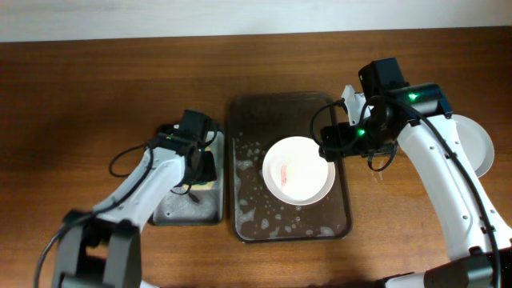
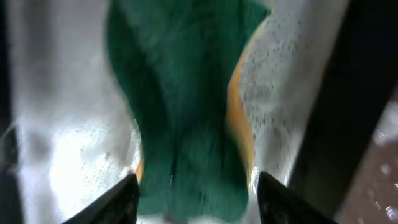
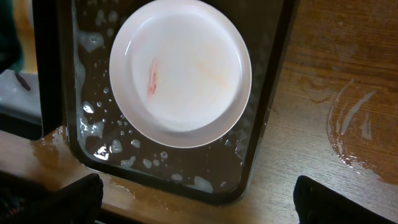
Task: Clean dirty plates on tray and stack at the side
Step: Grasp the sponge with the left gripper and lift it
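Note:
My right gripper lowers its open fingers next astride the plate's rim facing the table's wet smear [image 1: 332,177], using the gap before the tray's side, since the plate's rim lies below.
A white plate [image 1: 298,170] with a red smear lies in the wet, soapy dark brown tray [image 1: 248,128]; it also shows in the right wrist view [image 3: 180,68], as does the tray [image 3: 273,93]. My right gripper [image 1: 330,142] [image 3: 199,205] is open and empty, above the tray's right edge beside the plate. My left gripper [image 1: 204,166] [image 2: 199,208] is closed on a green and yellow sponge [image 2: 186,106], its fingers on either side of it. A pale plate [image 1: 482,144] lies on the table at the far right, partly hidden by my right arm.
A smaller black, grey-lined tray [image 1: 188,210] sits left of the brown tray and holds the sponge. Foam patches [image 1: 256,212] lie in the brown tray. A wet smear [image 3: 351,124] marks the wooden table to the right of the tray.

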### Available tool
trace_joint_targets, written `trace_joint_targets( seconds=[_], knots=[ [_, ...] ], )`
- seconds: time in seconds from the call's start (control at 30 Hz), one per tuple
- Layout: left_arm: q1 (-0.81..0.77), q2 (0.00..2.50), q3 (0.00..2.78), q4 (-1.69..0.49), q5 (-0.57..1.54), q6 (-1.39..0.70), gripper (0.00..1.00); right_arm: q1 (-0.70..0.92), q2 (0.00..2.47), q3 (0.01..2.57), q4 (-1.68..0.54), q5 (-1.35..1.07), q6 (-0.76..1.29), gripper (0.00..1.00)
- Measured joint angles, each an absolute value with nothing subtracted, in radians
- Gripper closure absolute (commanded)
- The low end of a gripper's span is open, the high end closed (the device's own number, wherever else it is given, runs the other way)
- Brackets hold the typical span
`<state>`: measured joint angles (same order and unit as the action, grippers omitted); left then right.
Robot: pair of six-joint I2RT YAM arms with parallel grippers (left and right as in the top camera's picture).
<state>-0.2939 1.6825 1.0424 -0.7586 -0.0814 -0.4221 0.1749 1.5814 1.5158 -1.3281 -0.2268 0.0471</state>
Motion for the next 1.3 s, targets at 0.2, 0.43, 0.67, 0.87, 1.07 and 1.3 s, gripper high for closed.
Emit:
trace_joint_targets(
  seconds=[0.2, 0.43, 0.67, 0.87, 1.07, 1.3],
  knots=[
    [-0.293, 1.774, 1.048, -0.71, -0.086, -0.387, 1.0, 0.175, 1.581, 1.515, -1.329, -0.227, 0.047, 0.01],
    [-0.293, 1.795, 1.182, -0.931, -0.086, -0.377, 0.38, 0.175, 1.581, 1.515, -1.332, -0.227, 0.048, 0.01],
    [-0.284, 1.798, 1.258, -0.874, -0.2, -0.37, 0.36, 0.175, 1.581, 1.515, -1.332, -0.227, 0.047, 0.01],
    [-0.255, 1.882, 1.182, -0.756, -0.2, -0.374, 1.0, 0.175, 1.581, 1.515, -1.332, -0.227, 0.047, 0.01],
    [-0.25, 1.895, 1.224, -0.82, -0.18, -0.373, 0.58, 0.175, 1.581, 1.515, -1.333, -0.227, 0.047, 0.01],
    [-0.249, 1.9, 1.387, -1.043, -0.142, -0.366, 0.44, 0.175, 1.581, 1.515, -1.343, -0.227, 0.047, 0.01]
  ],
)
